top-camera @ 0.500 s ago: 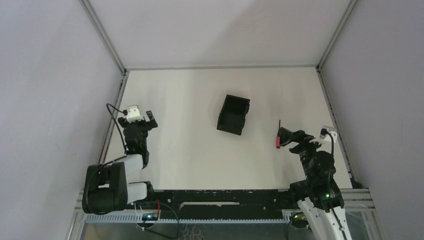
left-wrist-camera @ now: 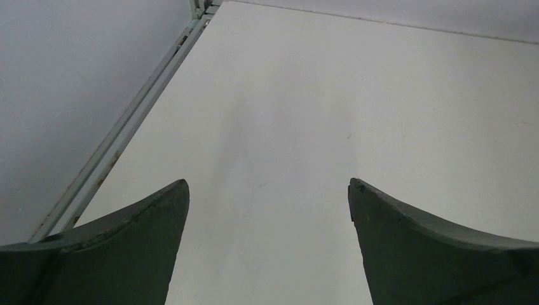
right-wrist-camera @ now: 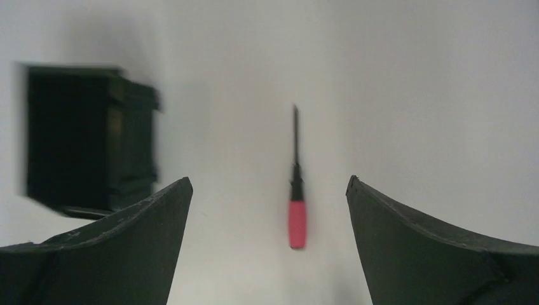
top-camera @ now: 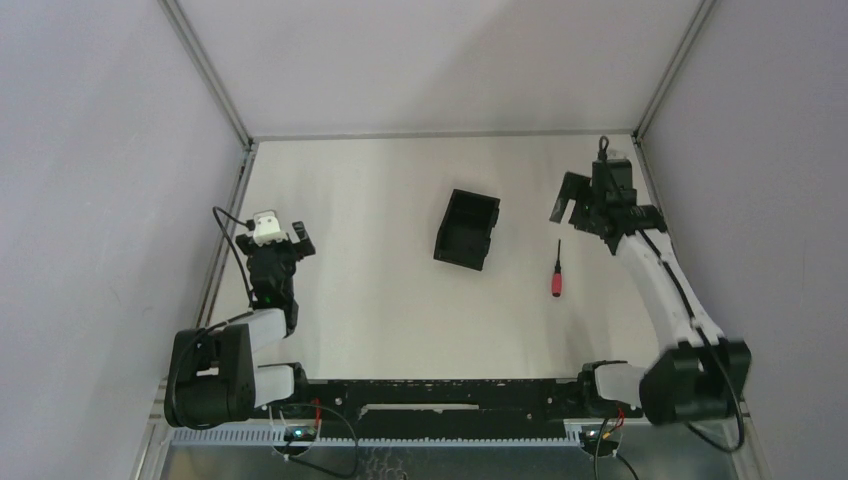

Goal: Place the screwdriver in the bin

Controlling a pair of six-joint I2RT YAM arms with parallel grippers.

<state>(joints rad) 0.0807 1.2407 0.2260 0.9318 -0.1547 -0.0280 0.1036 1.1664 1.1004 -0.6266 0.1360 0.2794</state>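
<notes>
The slim part, the screwdriver's black collar, lies below and nearer my base, so my right gripper needs to draw back and lower its open fingers around it.
The screwdriver, with a red handle and a thin black shaft, lies flat on the white table, right of the black bin. The bin stands open-topped near the middle. My right gripper is open and empty, held above the table beyond the screwdriver. In the right wrist view the screwdriver lies below and between the open fingers of the right gripper, and the bin is at the left. My left gripper is open and empty at the far left, over bare table in its own view.
Grey walls and a metal frame rail bound the white table on the left, back and right. The rail also shows in the left wrist view. The arm bases stand at the near edge.
My right arm has stretched out from near the screwdriver's handle to the far right of the table, above and beyond the tool. The screwdriver, bin and left arm have not moved.
</notes>
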